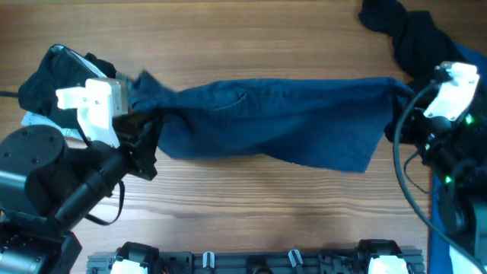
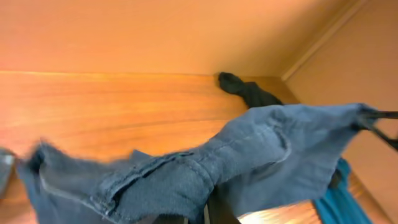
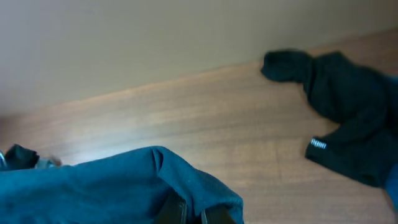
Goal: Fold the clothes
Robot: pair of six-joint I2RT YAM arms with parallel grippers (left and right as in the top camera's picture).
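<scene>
The left gripper lifts next, then moves outward and down over the bare far wood and releases its end of the shorts, since that wood is clear of clothes.
The dark teal-blue shorts [image 1: 274, 122] hang stretched in a long band across the middle of the table, held at both ends. My left gripper [image 1: 142, 128] is shut on the left end, where the cloth bunches over its fingers. The fabric [image 2: 249, 155] drapes across the left wrist view and covers the left gripper [image 2: 208, 215]. My right gripper [image 1: 399, 106] is shut on the right end. In the right wrist view the cloth [image 3: 106, 186] folds over the right gripper [image 3: 193, 215]. The lower edge of the shorts sags towards the wood.
A black garment [image 1: 411, 34] lies crumpled at the far right corner, also seen as a black garment [image 3: 348, 106] in the right wrist view. Another black piece [image 1: 46, 76] lies at the left behind my left arm. A bright blue cloth [image 1: 437, 221] shows at the right edge.
</scene>
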